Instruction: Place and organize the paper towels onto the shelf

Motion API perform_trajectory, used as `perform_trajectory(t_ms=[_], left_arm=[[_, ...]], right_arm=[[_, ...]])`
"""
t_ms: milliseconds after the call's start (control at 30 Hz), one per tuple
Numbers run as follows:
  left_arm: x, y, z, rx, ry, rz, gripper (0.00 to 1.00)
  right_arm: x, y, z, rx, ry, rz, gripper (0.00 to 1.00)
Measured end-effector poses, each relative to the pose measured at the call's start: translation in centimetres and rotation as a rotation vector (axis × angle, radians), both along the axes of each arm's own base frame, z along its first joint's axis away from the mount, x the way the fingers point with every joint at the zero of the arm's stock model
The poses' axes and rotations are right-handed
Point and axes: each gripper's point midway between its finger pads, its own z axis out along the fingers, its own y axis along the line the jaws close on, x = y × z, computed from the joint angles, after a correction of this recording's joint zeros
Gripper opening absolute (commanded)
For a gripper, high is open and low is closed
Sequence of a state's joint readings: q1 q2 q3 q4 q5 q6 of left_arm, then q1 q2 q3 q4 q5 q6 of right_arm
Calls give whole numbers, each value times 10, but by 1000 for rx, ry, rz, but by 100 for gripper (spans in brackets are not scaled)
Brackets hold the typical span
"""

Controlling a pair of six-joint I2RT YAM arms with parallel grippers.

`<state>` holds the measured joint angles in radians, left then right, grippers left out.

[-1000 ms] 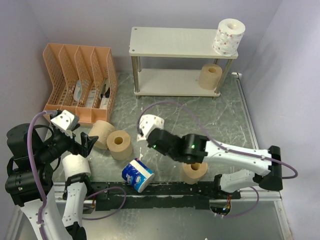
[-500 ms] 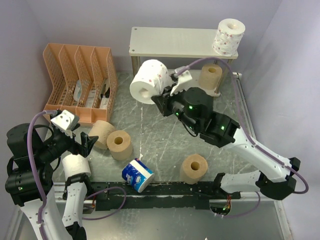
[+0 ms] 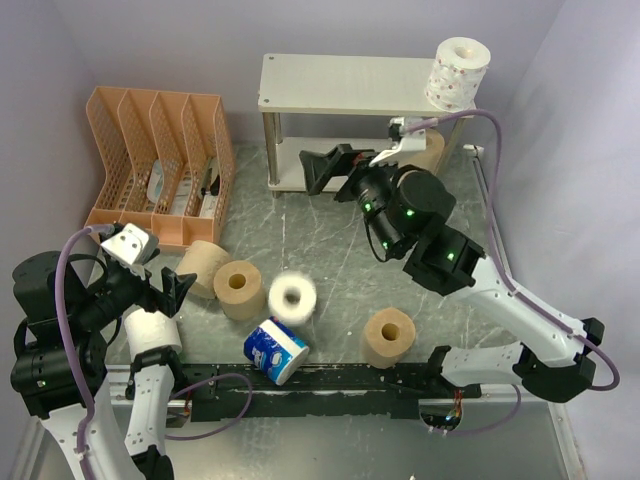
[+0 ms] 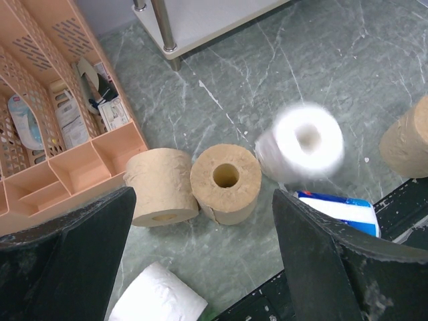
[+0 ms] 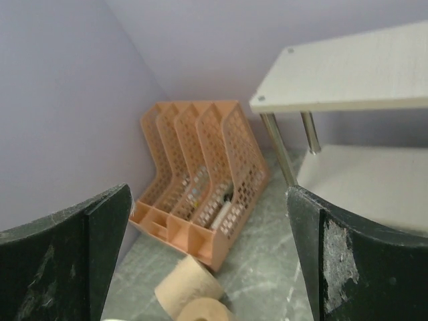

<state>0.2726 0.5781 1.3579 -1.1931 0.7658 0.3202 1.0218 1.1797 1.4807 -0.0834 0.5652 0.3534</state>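
Observation:
The white printed roll (image 3: 292,296) is still off the shelf (image 3: 350,85), so my right gripper comes back and down onto it next, turning its fingers toward the tabletop.
The shelf (image 3: 350,85) stands at the back, with a pink-printed paper towel (image 3: 457,72) on its top board and a tan roll (image 3: 432,150) on the lower board, half hidden by my right arm. My right gripper (image 3: 335,170) hangs open and empty before the lower tier, also seen in the right wrist view (image 5: 208,200). A white printed roll (image 3: 292,296) is blurred in motion on the table, appearing again as a blurred roll (image 4: 301,144). Two tan rolls (image 3: 203,268) (image 3: 240,289), a third (image 3: 388,337), a blue-wrapped roll (image 3: 275,349) and a plain white roll (image 3: 152,333) lie nearby. My left gripper (image 3: 170,285) is open above them.
An orange mesh organizer (image 3: 160,165) with small items stands at the back left, beside the shelf's left legs (image 3: 271,155). Purple walls close in the left, back and right. A black rail (image 3: 330,385) runs along the near edge.
My right gripper lifted the white printed roll toward the shelf, then opened; the roll fell back to the table near the tan rolls. The left arm stayed put.

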Motion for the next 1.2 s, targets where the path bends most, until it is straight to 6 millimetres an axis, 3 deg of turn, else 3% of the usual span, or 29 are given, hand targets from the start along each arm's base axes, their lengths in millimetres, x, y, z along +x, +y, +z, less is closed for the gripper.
perform_trajectory(t_ms=[167, 333, 533, 667, 767, 933, 1200], left_arm=[[-1, 0, 0, 1, -3, 0, 95], [-1, 0, 0, 1, -4, 1, 95], [-1, 0, 0, 1, -3, 1, 95], [0, 0, -2, -4, 5, 4, 95], [1, 1, -3, -7, 9, 8, 95], [2, 1, -2, -7, 7, 8, 95], [3, 1, -2, -8, 6, 9, 95]], right_arm=[[2, 1, -51, -85, 100, -10, 100], [-14, 2, -113, -299, 181, 93, 100], [-31, 8, -216, -664, 382, 222, 100], [-52, -16, -271, -861, 430, 282, 89], [-73, -31, -278, -955, 403, 363, 89], [-85, -32, -273, -1032, 386, 457, 92], [-112, -16, -337, -1172, 478, 695, 88]])
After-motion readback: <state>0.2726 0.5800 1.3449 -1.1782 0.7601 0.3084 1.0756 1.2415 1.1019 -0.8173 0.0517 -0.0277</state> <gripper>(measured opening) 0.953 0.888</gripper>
